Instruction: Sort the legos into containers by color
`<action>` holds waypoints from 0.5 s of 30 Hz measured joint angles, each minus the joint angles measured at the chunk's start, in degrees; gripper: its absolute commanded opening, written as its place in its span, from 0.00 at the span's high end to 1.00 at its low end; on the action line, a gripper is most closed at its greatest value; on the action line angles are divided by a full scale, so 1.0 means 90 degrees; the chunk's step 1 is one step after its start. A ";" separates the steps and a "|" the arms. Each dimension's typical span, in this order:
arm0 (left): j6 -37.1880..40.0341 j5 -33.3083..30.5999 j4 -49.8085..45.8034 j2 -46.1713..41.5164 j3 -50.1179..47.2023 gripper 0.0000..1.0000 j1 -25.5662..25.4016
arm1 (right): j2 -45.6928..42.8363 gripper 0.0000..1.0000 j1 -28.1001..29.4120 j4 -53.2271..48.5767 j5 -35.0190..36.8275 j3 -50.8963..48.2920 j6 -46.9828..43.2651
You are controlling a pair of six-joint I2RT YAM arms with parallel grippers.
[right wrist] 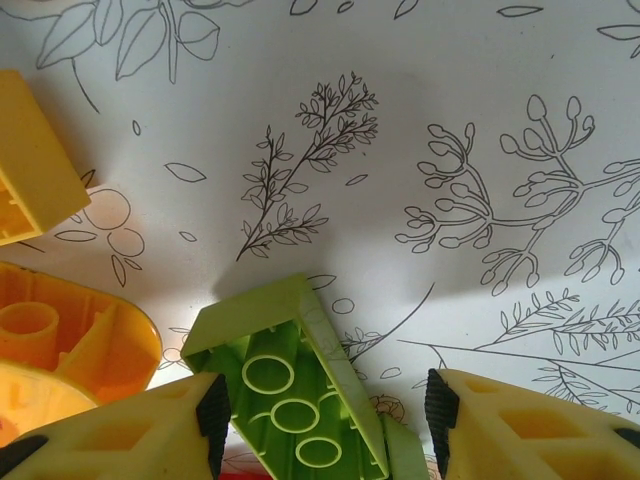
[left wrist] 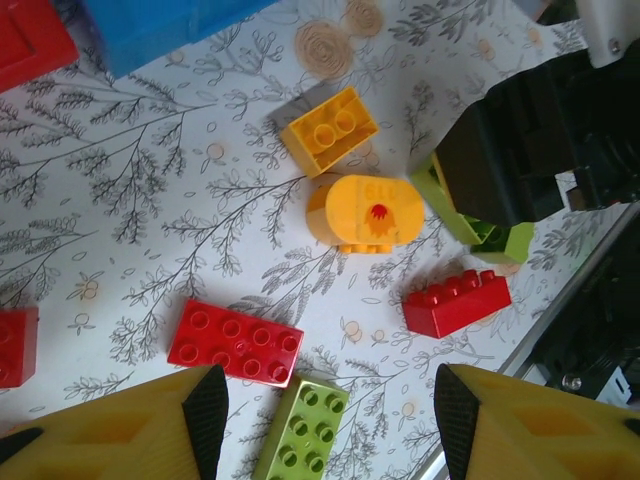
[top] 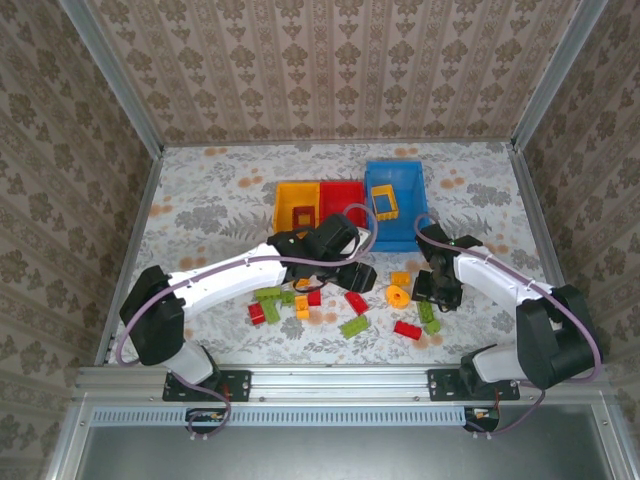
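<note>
One pad is above the upturned lime green brick and the other apart, so next my right gripper will center over it by shifting toward the orange rounded piece.
The yellow, red and blue containers stand in a row at the back. Legos lie scattered in front of them. My left gripper hangs open over a lime green brick and a flat red brick, touching neither. Beyond them lie a yellow brick, an orange rounded piece and a second red brick. My right gripper is open above an upturned lime green brick. Its left pad is still above the brick and the right pad stands apart.
A yellow square frame sits in the blue container and a red one in the yellow one. More red, green and orange bricks lie under the left arm. The two grippers are close together, with the orange piece between them.
</note>
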 measured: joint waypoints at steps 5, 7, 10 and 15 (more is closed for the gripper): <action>0.0000 0.0000 0.0117 -0.0022 0.0000 0.41 -0.0005 | -0.0245 0.42 0.0068 -0.0007 -0.0051 0.0000 -0.0002; 0.0000 0.0000 0.0138 -0.0022 0.0000 0.41 -0.0010 | -0.0262 0.42 0.0121 -0.0007 -0.0119 0.0000 -0.0007; 0.0000 0.0000 0.0175 -0.0022 0.0000 0.41 -0.0010 | -0.0260 0.42 0.0228 -0.0007 -0.0214 -0.0007 -0.0015; 0.0000 0.0005 0.0209 -0.0034 -0.0046 0.41 -0.0010 | -0.0053 0.45 0.0267 -0.0005 -0.0308 -0.0058 -0.0019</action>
